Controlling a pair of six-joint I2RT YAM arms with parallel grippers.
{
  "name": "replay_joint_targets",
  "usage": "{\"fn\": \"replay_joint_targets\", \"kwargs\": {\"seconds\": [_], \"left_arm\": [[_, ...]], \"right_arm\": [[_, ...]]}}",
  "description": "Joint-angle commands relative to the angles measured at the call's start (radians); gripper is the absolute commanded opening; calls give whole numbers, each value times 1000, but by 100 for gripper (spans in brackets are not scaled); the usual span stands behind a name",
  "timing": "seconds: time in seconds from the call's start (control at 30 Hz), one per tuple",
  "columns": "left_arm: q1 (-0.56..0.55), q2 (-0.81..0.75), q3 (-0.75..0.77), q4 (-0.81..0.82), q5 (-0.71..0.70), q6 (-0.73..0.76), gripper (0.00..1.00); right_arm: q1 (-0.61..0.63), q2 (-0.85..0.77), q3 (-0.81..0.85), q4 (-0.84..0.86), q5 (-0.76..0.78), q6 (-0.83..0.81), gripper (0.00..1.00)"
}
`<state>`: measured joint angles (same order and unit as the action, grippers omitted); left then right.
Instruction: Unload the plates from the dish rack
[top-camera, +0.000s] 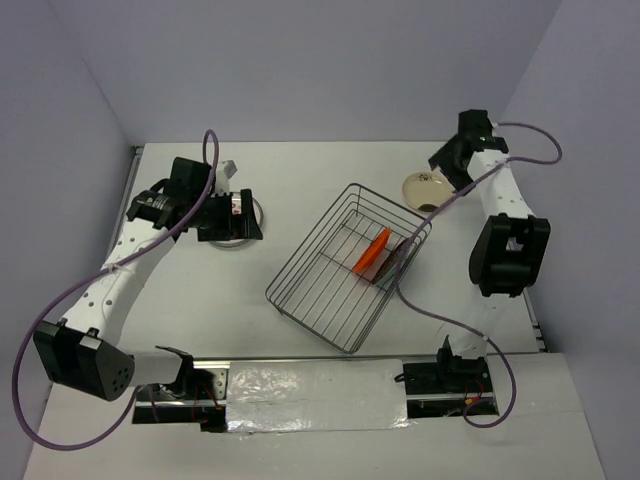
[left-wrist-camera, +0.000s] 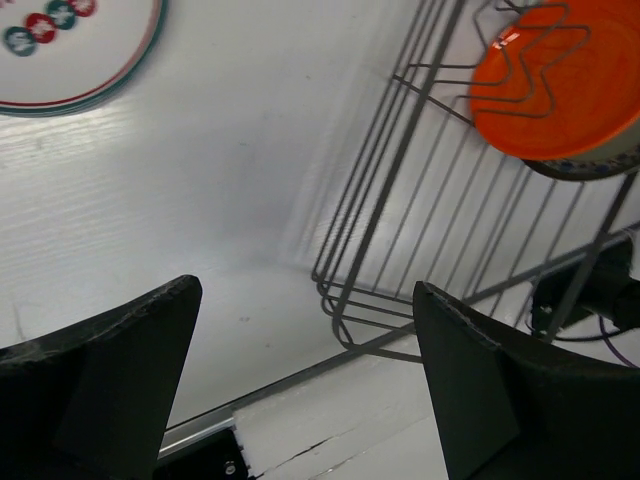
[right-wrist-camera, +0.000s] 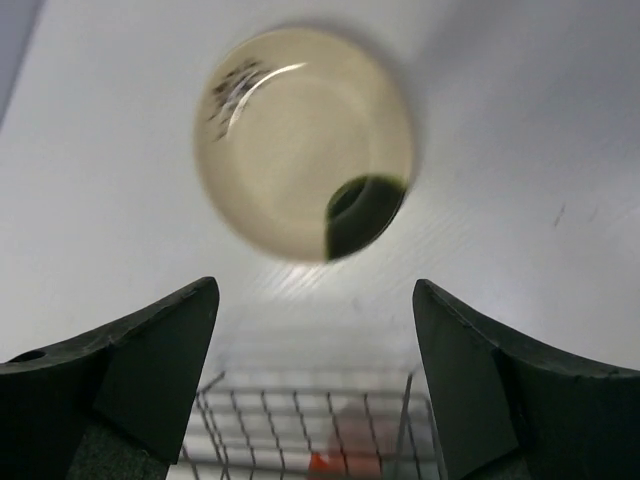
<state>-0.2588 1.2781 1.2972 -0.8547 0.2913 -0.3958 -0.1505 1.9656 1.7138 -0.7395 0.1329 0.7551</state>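
Note:
The orange plate's far rim (top-camera: 385, 234) is to the left of my right gripper in the top view, and the cream plate (top-camera: 425, 188) is free. I will move my right gripper back and down onto the orange plate's rim next.
The dark wire dish rack (top-camera: 330, 290) sits mid-table, and an orange plate (top-camera: 372, 252) leans on edge in its right end. A darker-rimmed plate (top-camera: 398, 258) stands just right of the orange one. A cream plate (top-camera: 425, 188) lies flat on the table beyond the rack's far right corner. My right gripper (top-camera: 445, 165) hovers just over it, open and empty; in the right wrist view the cream plate (right-wrist-camera: 290, 150) lies free ahead of the right gripper (right-wrist-camera: 315, 370). At the left, my left gripper (top-camera: 243, 215) stands open and empty over a white plate (left-wrist-camera: 60, 60) with red and teal dots.
The left wrist view shows the rack's near corner (left-wrist-camera: 370, 300), the orange plate (left-wrist-camera: 560, 80) behind its wires, and the table's front rail (left-wrist-camera: 200, 430). A purple cable (top-camera: 440, 215) hangs from the right arm past the rack's right end. Walls enclose the table on three sides.

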Motion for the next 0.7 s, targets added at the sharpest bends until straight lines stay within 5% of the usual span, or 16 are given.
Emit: {"fn": "replay_joint_targets", "kwargs": {"seconds": [0.0,0.07,0.2,0.3,0.5,0.67], "left_arm": [[-3,26,77,-56,-165,-11,100],[-3,49,108,-93,-227,-31,100],[-3,26,120,-70,-288,-67,100],[-3,18,131,-63,-264,-60,100],[-3,0,113,-80,-250,-32,100],[-2,-28,50,-72,-267,-41,100]], "right_arm": [[209,-209,88,-143,85,-111,85],[291,-224,196,-345,198,-82,82],[535,-434,-15,-344,378,91,56],[594,-525,-164,-271,326,151,53],[712,-470,-97,-483,388,251,54],[740,-452,-178,-425,346,271,53]]}}
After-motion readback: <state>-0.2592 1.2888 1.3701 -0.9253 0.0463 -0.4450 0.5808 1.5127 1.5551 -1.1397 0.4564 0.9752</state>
